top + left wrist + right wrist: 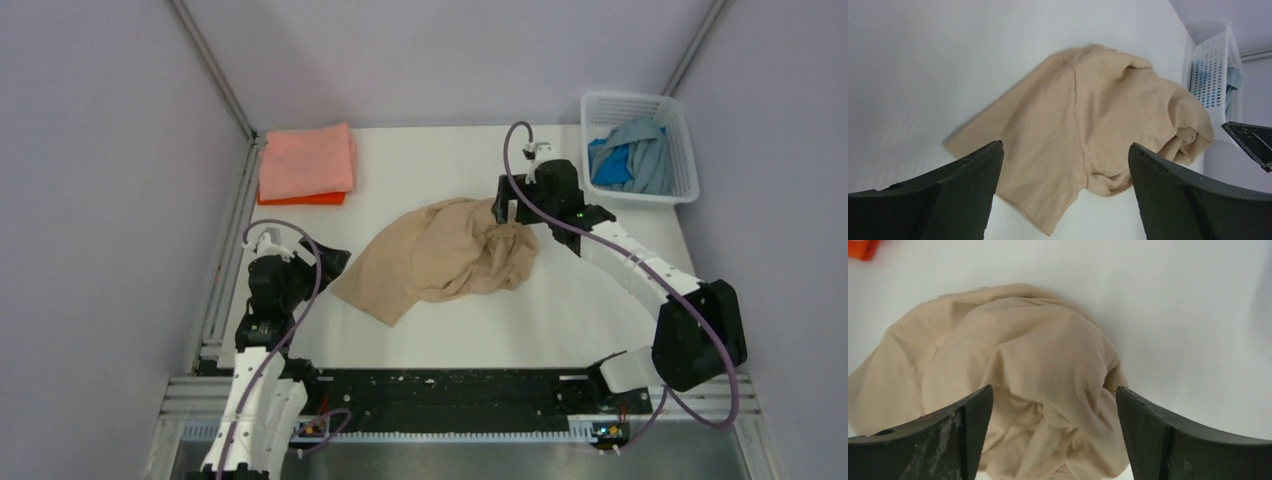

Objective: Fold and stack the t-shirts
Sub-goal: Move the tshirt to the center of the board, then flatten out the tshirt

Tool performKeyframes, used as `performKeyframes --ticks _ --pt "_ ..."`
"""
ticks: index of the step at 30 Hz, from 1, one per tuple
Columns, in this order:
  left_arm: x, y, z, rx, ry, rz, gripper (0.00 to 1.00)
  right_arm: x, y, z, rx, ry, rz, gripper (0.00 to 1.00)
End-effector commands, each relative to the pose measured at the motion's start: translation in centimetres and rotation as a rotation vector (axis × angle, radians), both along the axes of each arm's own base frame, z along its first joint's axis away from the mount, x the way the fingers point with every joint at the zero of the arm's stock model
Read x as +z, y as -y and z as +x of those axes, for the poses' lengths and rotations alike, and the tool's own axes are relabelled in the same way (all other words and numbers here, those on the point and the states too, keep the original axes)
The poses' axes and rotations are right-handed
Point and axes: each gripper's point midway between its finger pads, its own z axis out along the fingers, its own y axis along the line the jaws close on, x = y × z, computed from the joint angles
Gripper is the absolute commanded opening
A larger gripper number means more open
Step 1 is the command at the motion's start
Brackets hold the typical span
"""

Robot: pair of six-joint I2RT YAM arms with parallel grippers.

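Observation:
The left gripper needs to shift to the right in the top view next and lower onto the tan shirt's closest corner (341,288) (959,140), because that corner lies flat, clear of the shirt's bunched end.
A tan t-shirt (440,258) lies crumpled in the middle of the white table, bunched at its right end. My right gripper (506,212) hovers over that bunched end, open and empty; the cloth (1048,405) lies between and below its fingers (968,430). My left gripper (330,262) sits at the table's left, open and empty, facing the shirt's lower left sleeve (1048,200). A folded salmon pink t-shirt (306,161) lies on a folded orange one (300,199) at the back left. Blue (610,165) and light blue-grey (645,150) t-shirts lie in the basket.
A white plastic lattice basket (685,150) stands at the back right corner; it also shows in the left wrist view (1215,75). Grey walls close in the table on three sides. A black rail runs along the near edge (450,385).

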Motion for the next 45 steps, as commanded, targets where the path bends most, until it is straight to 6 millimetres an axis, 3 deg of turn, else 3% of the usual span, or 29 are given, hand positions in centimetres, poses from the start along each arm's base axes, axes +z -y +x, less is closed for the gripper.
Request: performKeyframes --ticks 1,6,9,15,22,25,31,33,35,39,45 --pt "-2.7 1.5 -0.6 -0.067 -0.13 -0.047 0.99 1.7 6.8 1.8 -0.335 0.101 -0.187 0.98" --pt "-6.2 1.9 -1.4 -0.051 -0.307 0.044 0.99 3.7 8.6 -1.1 -0.408 0.156 -0.109 0.99" --pt "-7.8 0.8 -2.0 0.041 -0.418 0.178 0.99 2.8 9.3 -3.6 -0.428 0.144 -0.056 0.99" --pt "-10.7 0.9 -1.8 0.059 -0.567 0.254 0.99 -0.6 9.8 -7.9 -0.445 0.093 0.071 0.99" --pt "-13.1 3.3 -0.3 -0.004 -0.642 0.283 0.92 -1.0 8.8 -9.3 -0.386 0.087 0.131 0.99" --pt "-13.8 4.1 0.1 -0.016 -0.663 0.324 0.83 -1.0 8.0 -9.4 -0.346 0.072 0.143 0.97" --pt "-14.7 4.9 1.1 -0.023 -0.686 0.393 0.5 -2.1 5.0 -10.2 -0.206 -0.007 0.146 0.94" --pt "-14.9 5.2 1.4 -0.035 -0.689 0.409 0.34 -2.8 3.9 -10.6 -0.185 -0.025 0.115 0.93" --pt "-15.1 5.2 1.6 -0.034 -0.69 0.418 0.02 -3.5 3.0 -10.9 -0.198 -0.035 0.075 0.92" --pt "-14.4 6.0 2.1 -0.06 -0.614 0.413 0.0 -5.4 0.9 -11.2 -0.235 -0.055 -0.008 0.9" --pt "-12.6 6.1 1.8 -0.052 -0.534 0.378 0.0 -7.8 -1.1 -9.4 -0.322 -0.062 -0.01 0.79"
